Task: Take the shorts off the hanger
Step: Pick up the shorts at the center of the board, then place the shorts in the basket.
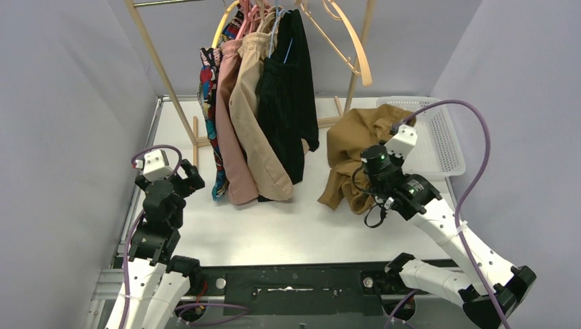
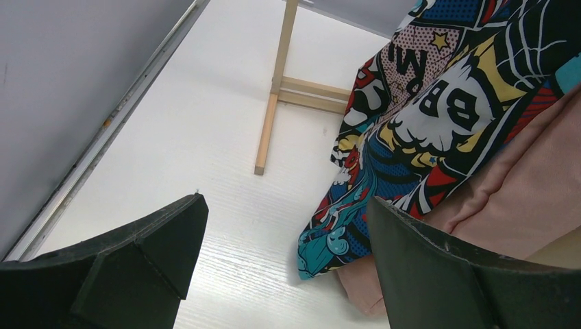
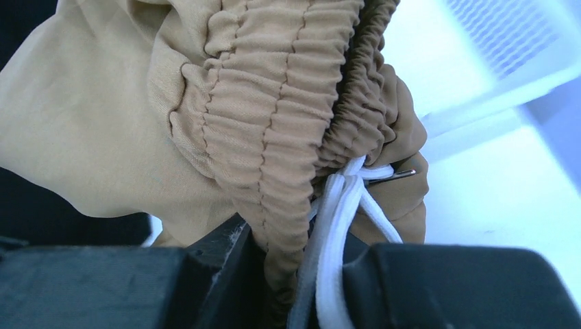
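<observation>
The mustard shorts are already off the rack [image 1: 161, 68], so I will move my right gripper outward, then down into the white perforated basket [image 1: 431, 140] and release their waistband there.
Mustard-brown shorts [image 1: 356, 144] hang bunched over the table, off the rack. My right gripper [image 1: 389, 152] is shut on their elastic waistband [image 3: 288, 137] and white drawstring [image 3: 339, 226]. Black shorts [image 1: 291, 103], beige shorts [image 1: 257, 130], pink shorts [image 1: 231, 137] and comic-print shorts [image 1: 209, 103] hang on hangers from the wooden rack [image 1: 161, 68]. An empty wooden hanger [image 1: 353, 44] hangs at the rack's right end. My left gripper [image 1: 185, 179] is open and empty, to the left of the comic-print shorts [image 2: 438, 116]; its fingers [image 2: 144, 260] are clear of the hem.
A white perforated basket [image 1: 431, 130] stands at the back right, partly under the mustard shorts. The rack's wooden foot [image 2: 274, 103] and crossbar stand on the white table. Grey walls close in both sides.
</observation>
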Available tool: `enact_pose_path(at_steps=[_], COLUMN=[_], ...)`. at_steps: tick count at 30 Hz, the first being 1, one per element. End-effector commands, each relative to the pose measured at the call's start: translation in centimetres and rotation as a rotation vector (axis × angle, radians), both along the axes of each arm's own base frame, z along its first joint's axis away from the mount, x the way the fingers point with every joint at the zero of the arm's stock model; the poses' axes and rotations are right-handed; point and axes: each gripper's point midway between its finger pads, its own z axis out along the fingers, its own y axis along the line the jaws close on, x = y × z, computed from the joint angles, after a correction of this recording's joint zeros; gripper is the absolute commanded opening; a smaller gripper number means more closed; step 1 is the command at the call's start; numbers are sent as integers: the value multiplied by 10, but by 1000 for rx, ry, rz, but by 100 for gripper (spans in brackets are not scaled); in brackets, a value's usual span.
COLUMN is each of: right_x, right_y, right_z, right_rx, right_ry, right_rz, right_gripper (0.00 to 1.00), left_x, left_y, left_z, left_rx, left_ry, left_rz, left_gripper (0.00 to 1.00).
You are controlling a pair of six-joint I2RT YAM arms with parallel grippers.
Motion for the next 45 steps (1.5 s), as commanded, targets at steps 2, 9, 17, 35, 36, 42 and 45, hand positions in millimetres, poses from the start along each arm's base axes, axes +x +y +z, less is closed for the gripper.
enact_pose_path(at_steps=[2, 9, 17, 35, 36, 42, 45], right_x=[14, 40, 101, 203, 209, 238, 249], right_y=[-66, -132, -186, -243, -241, -226, -207], right_z=[66, 104, 144, 13, -5, -57, -82], right_rx=[-162, -170, -155, -181, -180, -125, -62], right_ry=[-100, -124, -144, 169, 212, 327, 370], right_rz=[-196, -309, -367, -344, -331, -221, -120], right_gripper=[1, 1, 3, 5, 5, 5, 6], left_x=[6, 6, 3, 5, 4, 4, 4], left_y=[0, 1, -4, 0, 0, 0, 1], left_z=[14, 15, 17, 16, 16, 16, 16], left_rx=[-5, -5, -37, -24, -23, -20, -19], left_ry=[-60, -61, -79, -73, -72, -73, -71], left_rz=[-3, 4, -18, -4, -4, -1, 1], left_gripper=[87, 87, 90, 90, 90, 90, 90])
